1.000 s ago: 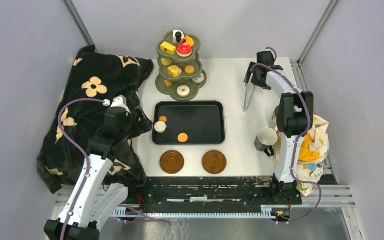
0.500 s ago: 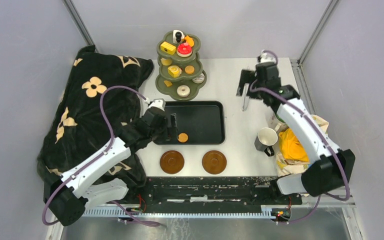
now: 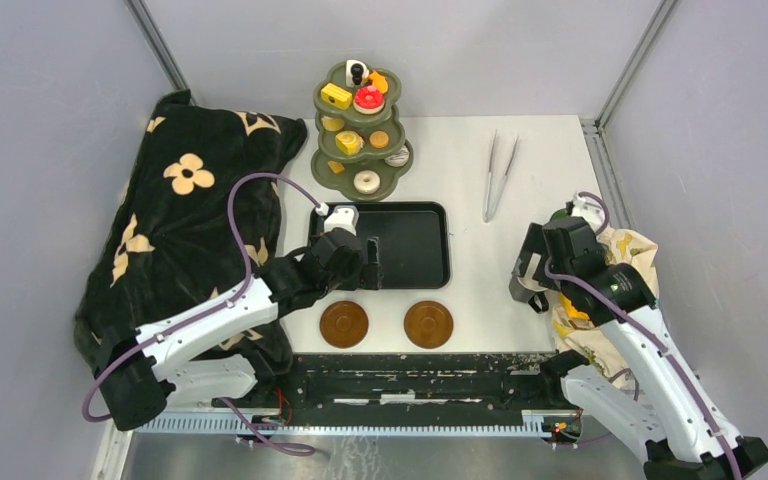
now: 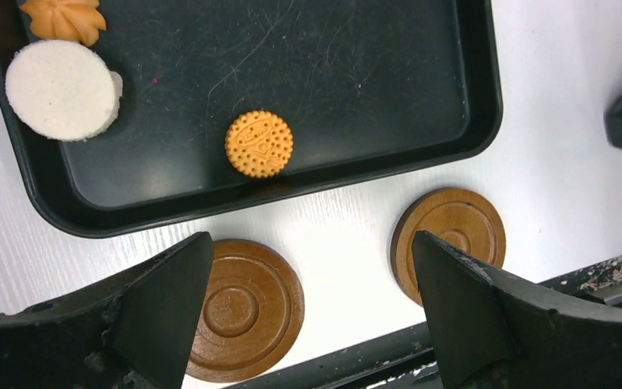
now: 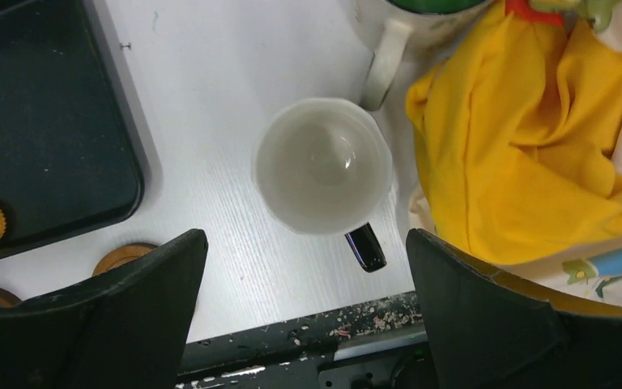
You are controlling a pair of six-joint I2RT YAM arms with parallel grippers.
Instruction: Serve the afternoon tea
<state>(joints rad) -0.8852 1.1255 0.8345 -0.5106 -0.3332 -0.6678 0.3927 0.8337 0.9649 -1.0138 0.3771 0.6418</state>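
Next, my right gripper will move back and down to close around the white mug's black handle (image 3: pixel 540 302), since that handle sticks out toward the table's front edge.
The olive-green three-tier stand (image 3: pixel 360 130) at the back holds several toy pastries. On the black tray (image 3: pixel 410 240) (image 4: pixel 372 73), the left wrist view shows a round cookie (image 4: pixel 259 144), a white round cake (image 4: pixel 61 89) and an orange flower-shaped cookie (image 4: pixel 63 18). Two brown saucers (image 3: pixel 344 324) (image 3: pixel 428 324) lie near the table's front edge. My left gripper (image 3: pixel 365 268) (image 4: pixel 309 241) is open and empty above the tray's near edge. My right gripper (image 3: pixel 532 275) (image 5: pixel 308 237) is open and empty above a white mug with a black handle (image 5: pixel 324 166). A second mug (image 5: pixel 405 24) stands just behind it.
Metal tongs (image 3: pixel 495 175) lie on the table at the back right. A yellow cloth (image 5: pixel 534 138) and a printed bag (image 3: pixel 625 250) sit at the right edge beside the mugs. A black flowered blanket (image 3: pixel 180 220) covers the left side.
My right gripper let go of the tongs, which now lie on the table, and came forward over the white mug. My left gripper moved right over the tray's near edge.
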